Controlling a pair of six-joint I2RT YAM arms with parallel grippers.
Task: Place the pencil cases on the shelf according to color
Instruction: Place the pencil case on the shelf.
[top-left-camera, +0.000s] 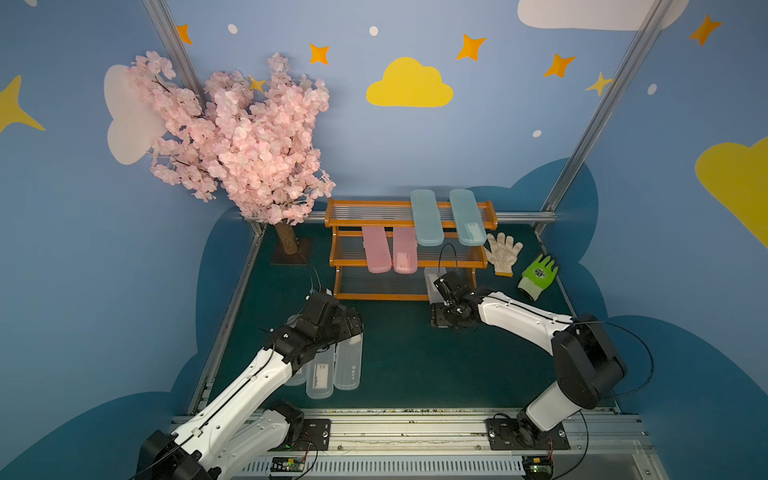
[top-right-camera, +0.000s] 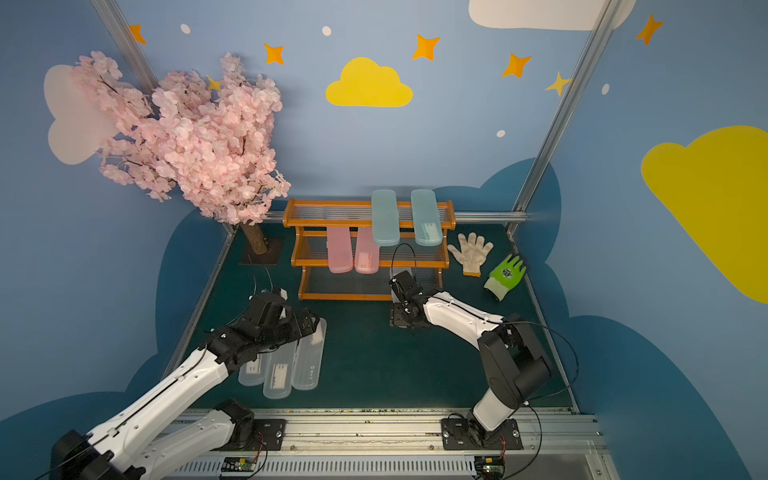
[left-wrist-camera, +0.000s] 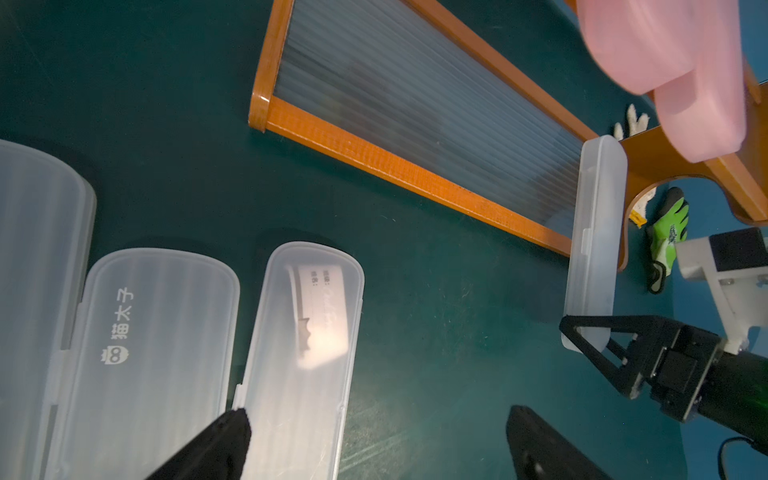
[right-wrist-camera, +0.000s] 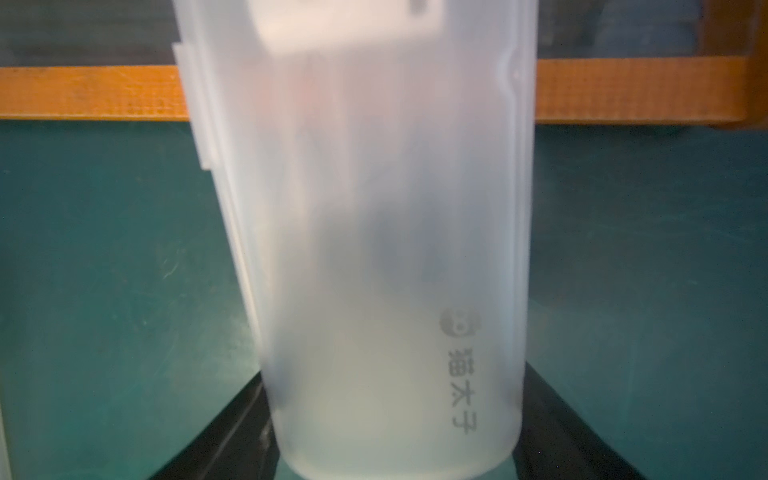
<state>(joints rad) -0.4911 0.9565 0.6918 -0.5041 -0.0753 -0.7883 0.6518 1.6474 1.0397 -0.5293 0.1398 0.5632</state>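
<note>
The bottom level's front edge (top-left-camera: 427, 297) is below and outward of my right gripper. I will next lower the gripper slightly outward and release the clear pencil case across that edge.
The shelf (top-left-camera: 374, 296) stands at the back of the table. Two pale blue pencil cases (top-left-camera: 426, 218) (top-left-camera: 467, 218) lie on its top tier and two pink ones (top-left-camera: 376, 249) (top-left-camera: 405, 251) on the middle tier. My right gripper (right-wrist-camera: 395, 415) is shut on the near end of a clear pencil case (left-wrist-camera: 594, 232); its far end reaches over the right end of the bottom tier (left-wrist-camera: 415, 104). Three clear cases (top-left-camera: 349, 365) (top-left-camera: 320, 378) (top-left-camera: 297, 376) lie side by side on the table at the left. My left gripper (left-wrist-camera: 376, 419) hangs open above them, holding nothing.
A pink blossom tree (top-left-camera: 232, 145) stands at the back left beside the shelf. A white glove (top-left-camera: 503, 253) and a green glove (top-left-camera: 538, 276) lie to the right of the shelf. Metal frame posts and a rail edge the green table (top-left-camera: 415, 365).
</note>
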